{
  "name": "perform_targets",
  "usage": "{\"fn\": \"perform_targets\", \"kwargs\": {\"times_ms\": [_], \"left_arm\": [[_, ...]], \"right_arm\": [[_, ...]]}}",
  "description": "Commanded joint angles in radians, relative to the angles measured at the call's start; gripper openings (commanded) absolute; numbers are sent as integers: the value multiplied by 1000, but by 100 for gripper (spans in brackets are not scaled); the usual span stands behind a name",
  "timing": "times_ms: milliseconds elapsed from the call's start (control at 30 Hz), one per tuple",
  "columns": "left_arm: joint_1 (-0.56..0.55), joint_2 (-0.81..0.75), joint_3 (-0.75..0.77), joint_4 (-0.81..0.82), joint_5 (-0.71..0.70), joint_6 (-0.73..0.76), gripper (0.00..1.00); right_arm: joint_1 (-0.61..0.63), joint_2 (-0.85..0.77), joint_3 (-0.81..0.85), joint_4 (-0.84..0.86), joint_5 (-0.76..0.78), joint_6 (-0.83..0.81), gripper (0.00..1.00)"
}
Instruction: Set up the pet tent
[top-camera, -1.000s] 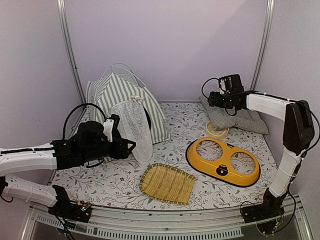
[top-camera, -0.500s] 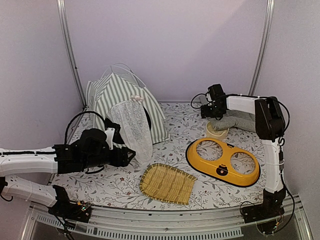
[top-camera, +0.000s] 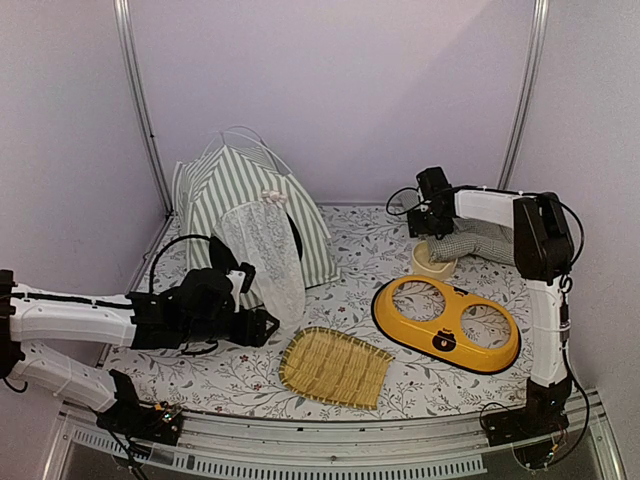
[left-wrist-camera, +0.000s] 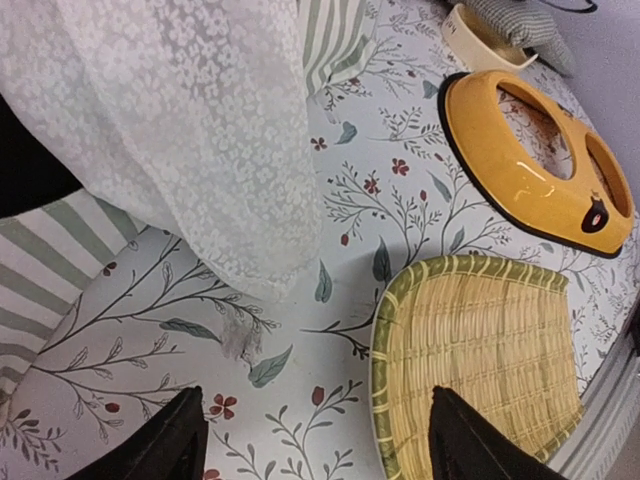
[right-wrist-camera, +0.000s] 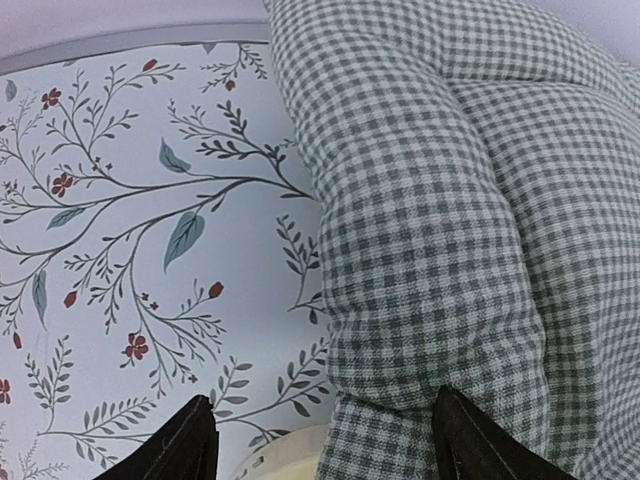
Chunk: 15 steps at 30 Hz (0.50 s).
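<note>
The gingham cushion's (top-camera: 490, 240) edge lies between my fingers toward the right in the wrist view. My right gripper shifts farther over it next and closes.
The pet tent (top-camera: 240, 205), grey-green and white striped, stands upright at the back left, its white lace door curtain (top-camera: 268, 258) hanging over the dark doorway. The curtain also fills the upper left of the left wrist view (left-wrist-camera: 180, 130). My left gripper (top-camera: 262, 322) is open and empty, low over the floral cloth just in front of the curtain's lower edge, with its jaws wide apart. My right gripper (top-camera: 432, 228) is open over the left end of the gingham cushion (top-camera: 490, 240), seen close up in the right wrist view (right-wrist-camera: 450, 220); it holds nothing.
A woven bamboo tray (top-camera: 334, 366) lies front centre, close to my left gripper (left-wrist-camera: 480, 360). A yellow double-bowl holder (top-camera: 446, 322) lies to its right. A small cream bowl (top-camera: 432, 260) sits partly under the cushion. Metal frame posts (top-camera: 140, 110) stand at the back corners.
My left gripper has moved right and forward, away from the tent door toward the bamboo tray. My right arm swung left and down to the cushion's left end.
</note>
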<state>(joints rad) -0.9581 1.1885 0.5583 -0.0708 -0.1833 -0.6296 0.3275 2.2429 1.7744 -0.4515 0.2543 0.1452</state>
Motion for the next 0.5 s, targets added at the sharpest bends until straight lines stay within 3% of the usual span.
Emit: {"fn": "perform_targets", "kwargs": {"times_ms": [0, 233, 467], "left_arm": [[-19, 56, 24, 34, 18, 10, 76], [-23, 169, 61, 48, 45, 20, 76], [-30, 255, 100, 46, 66, 37, 76]], "right_arm": [[-5, -92, -32, -78, 144, 1, 99], [-5, -99, -104, -90, 174, 4, 99], [-5, -74, -169, -65, 101, -11, 99]]}}
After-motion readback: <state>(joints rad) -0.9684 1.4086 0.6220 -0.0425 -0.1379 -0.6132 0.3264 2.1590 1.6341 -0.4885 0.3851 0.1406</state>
